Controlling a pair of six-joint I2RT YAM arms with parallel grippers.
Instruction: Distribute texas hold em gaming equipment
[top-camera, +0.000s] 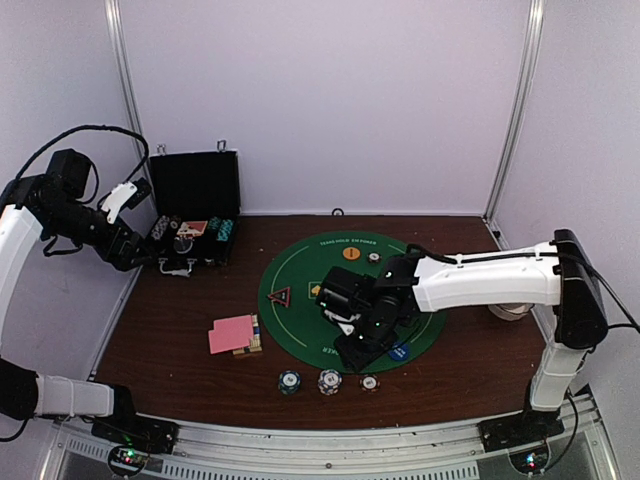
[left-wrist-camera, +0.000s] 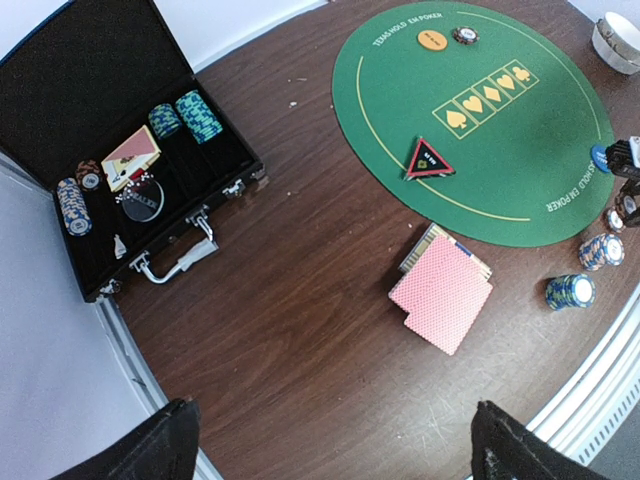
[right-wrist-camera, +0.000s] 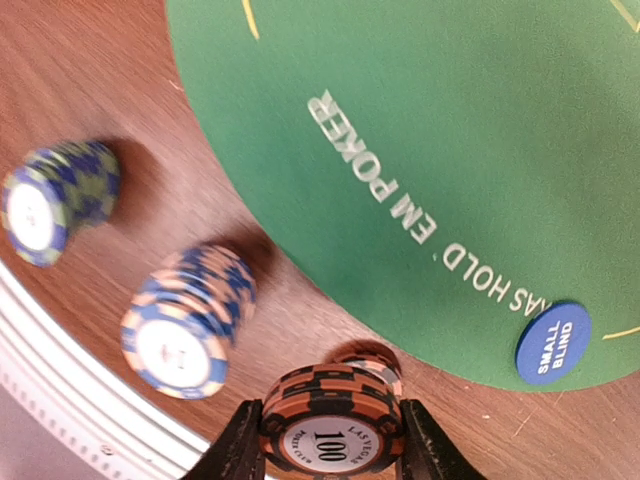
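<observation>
I need to move my right gripper outward next, and then down onto the green mat on the triangular marker's near side. That side is empty.
My right gripper (right-wrist-camera: 332, 440) is shut on a stack of orange-black "100" poker chips (right-wrist-camera: 332, 415), held just above the table by the green mat's near edge (right-wrist-camera: 450, 120). A small orange stack (right-wrist-camera: 378, 362) sits right below it. A blue-orange stack (right-wrist-camera: 185, 320) and a blue-yellow stack (right-wrist-camera: 55, 200) stand to the left. The blue disc (right-wrist-camera: 553, 338) lies on the mat. Pink-backed cards (top-camera: 232, 334), the red-black triangular marker (top-camera: 279, 296) and the orange disc (top-camera: 351, 253) show from the top. My left gripper (left-wrist-camera: 330, 450) is open and empty, high near the case.
The open black case (top-camera: 195, 210) at the back left still holds chip stacks and cards (left-wrist-camera: 132, 155). A small card box (top-camera: 255, 335) lies under the pink cards. A white round object (top-camera: 510, 310) sits at the right. A metal rail (top-camera: 330, 440) runs along the near edge.
</observation>
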